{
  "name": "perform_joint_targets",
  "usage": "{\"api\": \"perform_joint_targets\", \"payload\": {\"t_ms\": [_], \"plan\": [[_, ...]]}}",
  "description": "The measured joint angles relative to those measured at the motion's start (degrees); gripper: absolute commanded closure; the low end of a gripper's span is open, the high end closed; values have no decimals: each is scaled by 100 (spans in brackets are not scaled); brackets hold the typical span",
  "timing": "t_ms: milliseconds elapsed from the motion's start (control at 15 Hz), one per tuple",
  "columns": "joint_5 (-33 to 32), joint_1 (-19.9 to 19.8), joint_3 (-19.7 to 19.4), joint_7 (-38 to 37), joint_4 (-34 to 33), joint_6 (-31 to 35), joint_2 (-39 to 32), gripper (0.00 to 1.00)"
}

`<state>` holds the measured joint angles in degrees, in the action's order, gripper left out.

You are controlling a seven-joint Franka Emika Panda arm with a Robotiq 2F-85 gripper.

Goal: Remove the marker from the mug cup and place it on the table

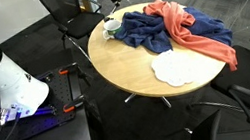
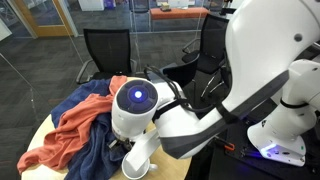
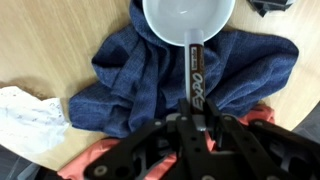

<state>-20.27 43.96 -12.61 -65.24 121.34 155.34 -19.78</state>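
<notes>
I should move my gripper left in the wrist view, then down, as bare tabletop beside the mug cup lies on that side, free for releasing the marker.
In the wrist view my gripper is shut on the marker, a dark pen with white lettering. The marker's far end reaches the near rim of the mug cup, a whitish cup with a greyish inside. The mug stands on the tan round table at the edge of a blue cloth. In both exterior views the mug sits near the table's edge, with my gripper just above it in the second. The marker shows as a thin, pale stick pointing down toward the mug in the first exterior view.
A blue cloth and an orange cloth lie bunched on the table beside the mug. A flat white round cloth lies nearer the table's front. Black chairs stand around the table.
</notes>
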Motion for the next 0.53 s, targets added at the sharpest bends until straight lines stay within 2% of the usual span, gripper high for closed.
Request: {"api": "perform_joint_targets", "payload": {"t_ms": [267,533], "plan": [[-500,-436,48,-207,278,-332,560,95],[-596,-1237,431,-205,530,-549,713,95]]}}
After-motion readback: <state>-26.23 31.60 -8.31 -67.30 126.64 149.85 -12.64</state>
